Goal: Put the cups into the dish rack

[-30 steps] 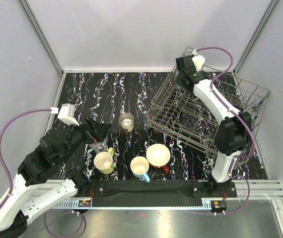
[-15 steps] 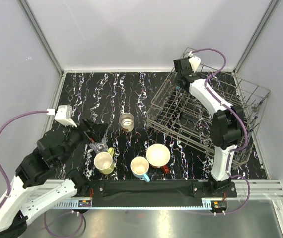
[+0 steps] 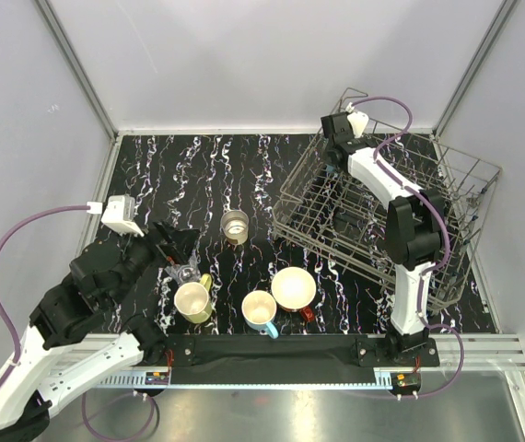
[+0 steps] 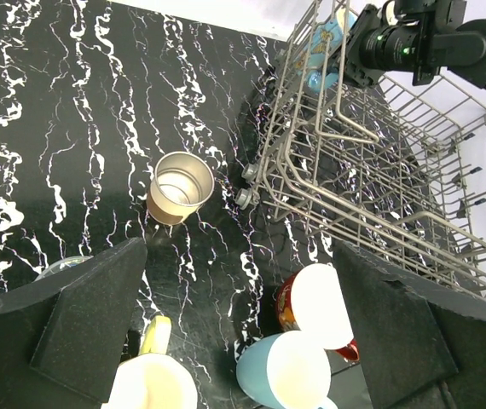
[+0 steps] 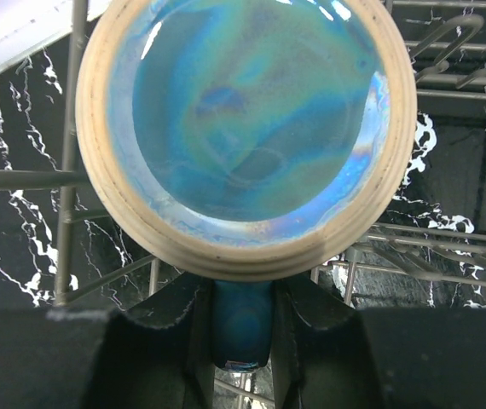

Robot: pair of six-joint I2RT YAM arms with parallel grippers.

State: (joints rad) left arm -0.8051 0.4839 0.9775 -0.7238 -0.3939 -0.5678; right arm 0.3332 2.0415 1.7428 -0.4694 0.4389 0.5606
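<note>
The empty far part of the rack's bottom is below the right gripper and to its right in the top view, so the right gripper will next move across, go down and let go of the teal cup there.
My right gripper is shut on the handle of a teal cup, whose glazed base faces the wrist camera. It holds the cup at the far left corner of the grey wire dish rack, where the right gripper reaches over the rim. My left gripper hangs open above the near-left cups with nothing between its fingers. Below it stand a yellow-green mug, a light-blue mug and a red mug. A small steel cup stands further back. A clear tumbler is partly hidden under the left gripper.
The rack sits tilted on the black marbled table, filling its right side. Grey walls enclose the table on three sides. A black bar runs along the near edge between the arm bases.
The right arm has carried the teal cup a little to the left at the rack's far corner. The left arm has shifted slightly, its gripper still open.
</note>
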